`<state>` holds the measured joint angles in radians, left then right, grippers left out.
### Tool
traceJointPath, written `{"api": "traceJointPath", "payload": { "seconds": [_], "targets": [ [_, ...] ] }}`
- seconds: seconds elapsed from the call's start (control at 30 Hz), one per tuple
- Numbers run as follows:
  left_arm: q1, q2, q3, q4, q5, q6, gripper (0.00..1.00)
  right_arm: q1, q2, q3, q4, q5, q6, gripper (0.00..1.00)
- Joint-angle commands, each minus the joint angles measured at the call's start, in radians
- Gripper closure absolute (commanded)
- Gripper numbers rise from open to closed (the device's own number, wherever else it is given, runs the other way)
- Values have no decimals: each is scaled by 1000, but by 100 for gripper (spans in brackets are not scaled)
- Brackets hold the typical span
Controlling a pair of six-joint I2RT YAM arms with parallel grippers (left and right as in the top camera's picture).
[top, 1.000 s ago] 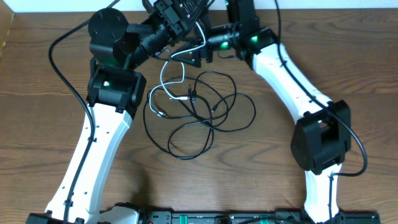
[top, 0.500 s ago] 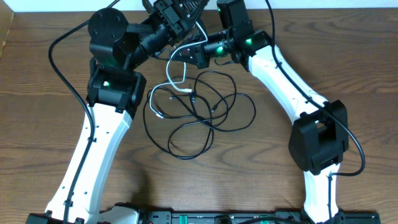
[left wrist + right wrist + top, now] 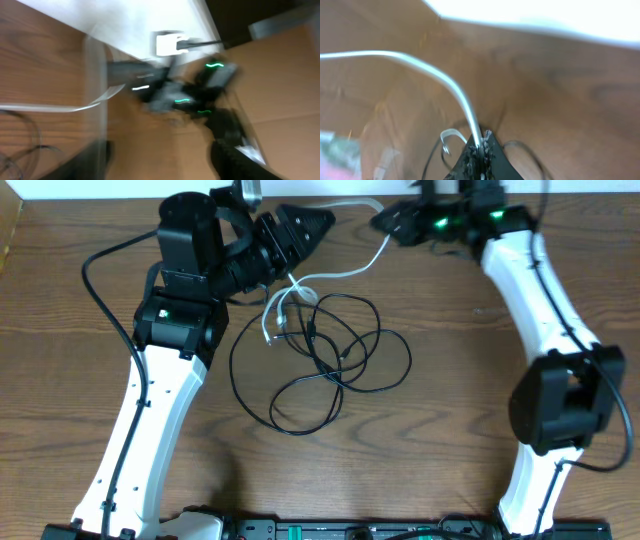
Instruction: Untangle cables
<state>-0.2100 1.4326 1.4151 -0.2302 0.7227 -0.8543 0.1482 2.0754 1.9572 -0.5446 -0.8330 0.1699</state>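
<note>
The white cable (image 3: 345, 271) still runs onto the black tangle, so the right gripper needs to lift it toward the right in the overhead view next, then lower it beside that tangle.
My right gripper (image 3: 386, 222) is near the table's far edge, shut on the white cable (image 3: 345, 271). In the right wrist view the closed fingertips (image 3: 481, 150) pinch the white cable (image 3: 440, 80), which rises from them in an arc to the left. From the grip it slants down-left to a small loop (image 3: 272, 320) on the tangle of black cables (image 3: 335, 355) in the table's middle. My left gripper (image 3: 318, 222) hovers just left of the right one. Its blurred fingers (image 3: 95, 160) stand wide apart with nothing between them. The white cable (image 3: 50, 107) passes to their right.
A white wall (image 3: 120, 188) runs along the table's far edge, and a cardboard box corner (image 3: 8, 230) sits far left. A thick black arm cord (image 3: 100, 300) curves beside the left arm. Both arm bases stand at the near edge.
The right gripper shut on the white cable and swung up-right toward the far edge, stretching it. The left gripper opened, let the white cable go and shifted slightly.
</note>
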Motion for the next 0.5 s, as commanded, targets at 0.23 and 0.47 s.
{"api": "traceJointPath", "payload": {
  "seconds": [0.23,0.47],
  "targets": [
    [5,-8,11,-248,-257,337,6,-222,-125,348,-5,19,196,99],
    [5,-8,11,-373,-430,407,5,-436,-126,386,-144,61,214,99]
  ]
}}
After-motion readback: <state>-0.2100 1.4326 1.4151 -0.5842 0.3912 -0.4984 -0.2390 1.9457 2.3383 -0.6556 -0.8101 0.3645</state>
